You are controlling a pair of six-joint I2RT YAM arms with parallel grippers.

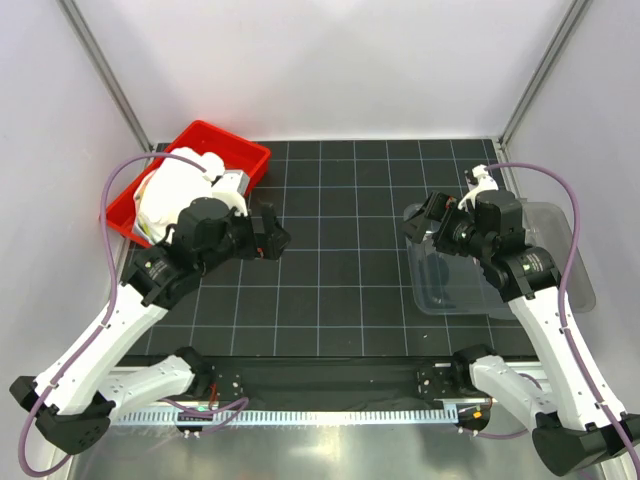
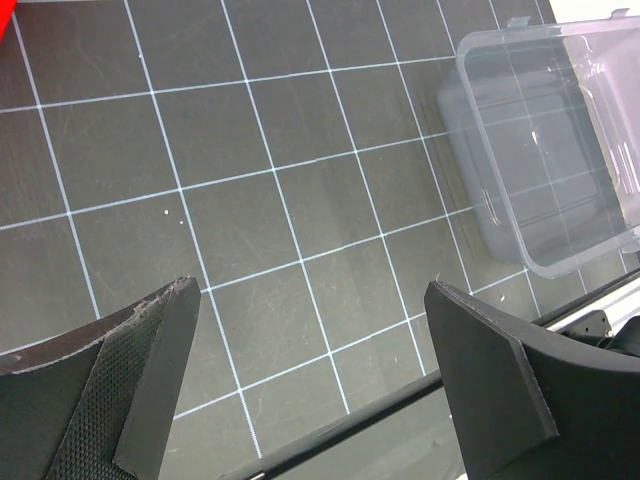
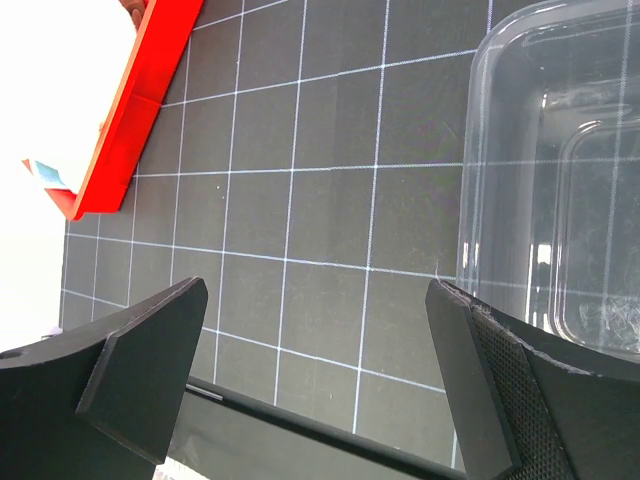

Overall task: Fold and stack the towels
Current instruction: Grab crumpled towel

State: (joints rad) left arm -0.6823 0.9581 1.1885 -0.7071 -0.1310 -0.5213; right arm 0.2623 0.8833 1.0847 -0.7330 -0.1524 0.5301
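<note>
My left gripper swings to the left in the top view next and comes down onto the white towel in the tray, since that towel tops the heap.
The towels (image 1: 178, 187) lie heaped in the red tray (image 1: 232, 142) at the back left; the white one on top hides most of the others. In the right wrist view the white towel (image 3: 60, 80) is washed out above the tray's red wall (image 3: 150, 100). My left gripper (image 1: 274, 232) hovers just right of the tray, open and empty. Its fingers (image 2: 150, 380) frame bare mat, the gripper (image 2: 315, 350) pointing towards the bin. My right gripper (image 1: 412, 228) stands open and empty at the bin's left edge, also over bare mat (image 3: 318, 350).
A clear plastic bin (image 1: 520, 290) sits at the right, partly under the right arm, and shows in both wrist views (image 2: 560, 130) (image 3: 560, 180). The black gridded mat (image 1: 340, 250) lies between the two grippers. White walls enclose the back and sides.
</note>
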